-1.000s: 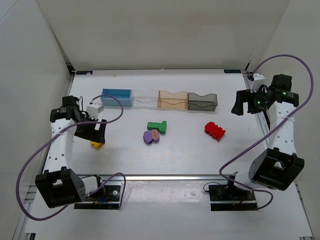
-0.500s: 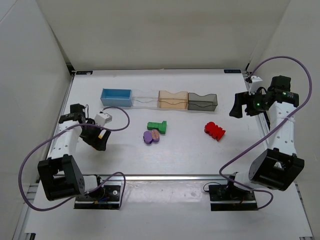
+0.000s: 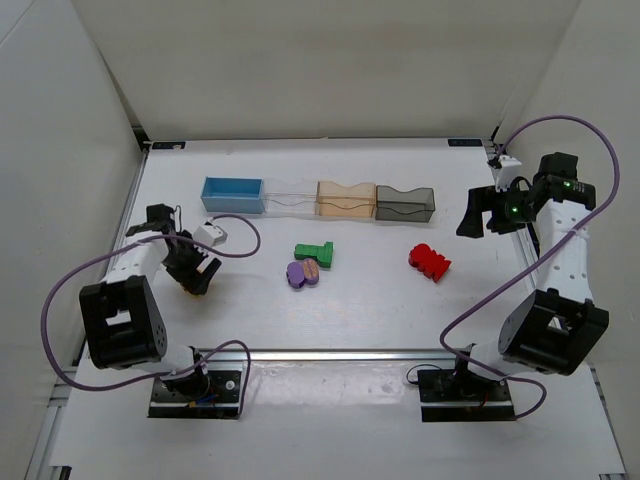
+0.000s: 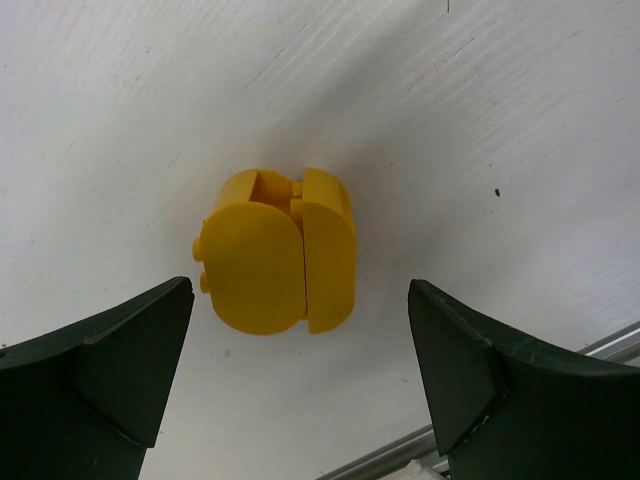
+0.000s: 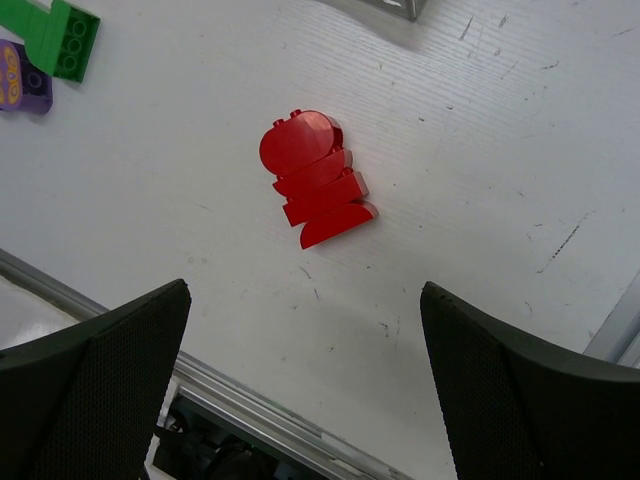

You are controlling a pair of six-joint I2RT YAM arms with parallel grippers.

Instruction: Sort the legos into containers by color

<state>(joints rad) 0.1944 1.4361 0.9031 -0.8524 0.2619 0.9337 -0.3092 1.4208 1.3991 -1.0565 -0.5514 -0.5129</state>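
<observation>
My right gripper is to come across next and close on the yellow lego, since it lies at my left gripper's fingers, far to the left in the top view.
My left gripper (image 3: 191, 272) hangs low over the table's left side, open, and hides the yellow lego in the top view. In the left wrist view the yellow lego (image 4: 280, 250) lies on the table just beyond and between my open fingers (image 4: 100, 380), untouched. The green lego (image 3: 313, 252) and the purple lego (image 3: 302, 272) lie mid-table. The red lego (image 3: 429, 259) lies to the right. My right gripper (image 3: 480, 210) is open and high at the right edge; its view shows the red lego (image 5: 315, 180) below. The blue (image 3: 233, 194), clear (image 3: 290, 198), orange (image 3: 346, 199) and grey (image 3: 405, 203) containers stand in a row.
White walls enclose the table on three sides. A metal rail (image 3: 330, 352) runs along the near edge. Purple cables loop from both arms. The green lego (image 5: 65, 40) and purple lego (image 5: 20, 75) show at the right wrist view's top left.
My left gripper has dropped lower and turned over the yellow lego, which it now covers in the top view. The right gripper has shifted slightly left.
</observation>
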